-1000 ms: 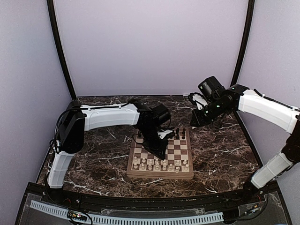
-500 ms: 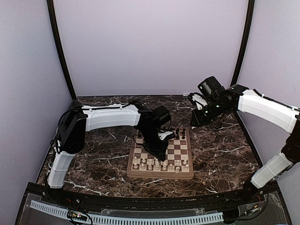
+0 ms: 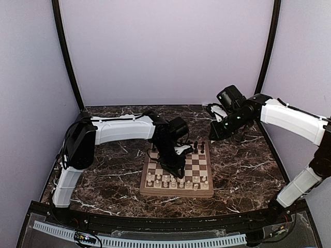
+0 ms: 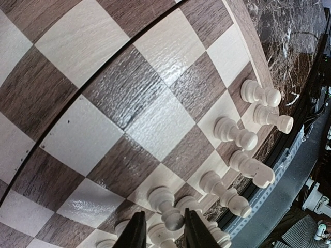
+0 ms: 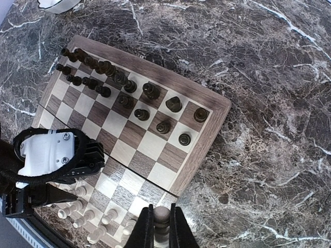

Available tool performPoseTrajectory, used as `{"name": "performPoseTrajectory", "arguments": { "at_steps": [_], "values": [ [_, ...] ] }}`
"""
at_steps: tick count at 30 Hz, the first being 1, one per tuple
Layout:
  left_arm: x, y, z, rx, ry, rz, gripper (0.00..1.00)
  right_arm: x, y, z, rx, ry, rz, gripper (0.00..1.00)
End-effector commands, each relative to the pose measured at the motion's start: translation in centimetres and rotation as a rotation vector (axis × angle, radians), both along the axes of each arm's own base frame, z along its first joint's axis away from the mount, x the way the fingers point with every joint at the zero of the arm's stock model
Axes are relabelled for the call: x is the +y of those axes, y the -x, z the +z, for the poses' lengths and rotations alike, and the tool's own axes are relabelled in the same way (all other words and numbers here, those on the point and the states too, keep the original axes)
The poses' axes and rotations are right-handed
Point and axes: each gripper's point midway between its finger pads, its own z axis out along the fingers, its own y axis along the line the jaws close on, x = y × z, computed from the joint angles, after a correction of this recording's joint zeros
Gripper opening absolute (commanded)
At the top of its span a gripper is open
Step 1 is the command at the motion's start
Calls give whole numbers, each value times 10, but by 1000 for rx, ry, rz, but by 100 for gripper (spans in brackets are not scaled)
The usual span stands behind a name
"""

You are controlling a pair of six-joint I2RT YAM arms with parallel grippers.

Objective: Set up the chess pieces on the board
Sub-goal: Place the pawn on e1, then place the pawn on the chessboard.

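The empty square in front of the white pawn row [image 3: 188, 179] [image 5: 93, 205] lies below, leftward in the top view, so next I need to move my right gripper back and down to release its pawn.
The board [image 3: 199, 164] lies mid-table, cream-white pieces [image 3: 176, 181] in its near rows and dark pieces [image 3: 199, 147] in its far rows. My left gripper [image 3: 176, 168] is low over the near rows. In the left wrist view it [image 4: 165, 232] is open, with its fingers either side of a white pawn [image 4: 170, 209] standing on the board [image 4: 119, 98]. My right gripper [image 3: 218, 132] is raised by the board's far right corner. In the right wrist view it [image 5: 161, 228] is shut on a pale round-headed pawn [image 5: 161, 216], high over the board's [image 5: 155, 150] right edge.
A small white dish [image 5: 54, 4] sits on the marble beyond the board's far side, mostly out of frame. The left arm's wrist [image 5: 51, 157] covers part of the far rows. Dark marble table [image 3: 243, 170] surrounds the board; black posts stand at the back corners.
My right gripper has shifted slightly left with its pawn. My left gripper has stayed low over the near rows, barely moving.
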Motion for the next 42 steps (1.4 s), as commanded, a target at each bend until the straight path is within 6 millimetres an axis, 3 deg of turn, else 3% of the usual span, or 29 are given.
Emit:
{"name": "performPoseTrajectory", "arguments": {
  "at_steps": [1,8,17,22,23,24,31,36,42],
  "values": [
    [-2,5,5,18,8,-8,28,6,-10,10,-37,-27,9,3],
    [-9,-5,24,-10,65,1,27,7,-10,13,-40,-29,15,3],
    [-6,-42,104,-101,268,66,34,27,8,34,-102,-238,107,3],
    [0,-58,151,-172,394,119,37,33,9,45,-255,-346,144,5],
    [4,-61,151,-168,396,145,38,31,8,44,-288,-349,143,4],
    [6,-65,166,-201,431,159,39,30,6,45,-321,-351,136,4],
    [41,-88,192,-276,421,275,41,26,8,14,-514,-256,102,4],
    [68,-98,201,-268,395,350,43,44,19,-14,-569,-219,144,4],
    [79,-97,208,-230,396,375,44,63,29,-51,-584,-187,179,4]
  ]
}}
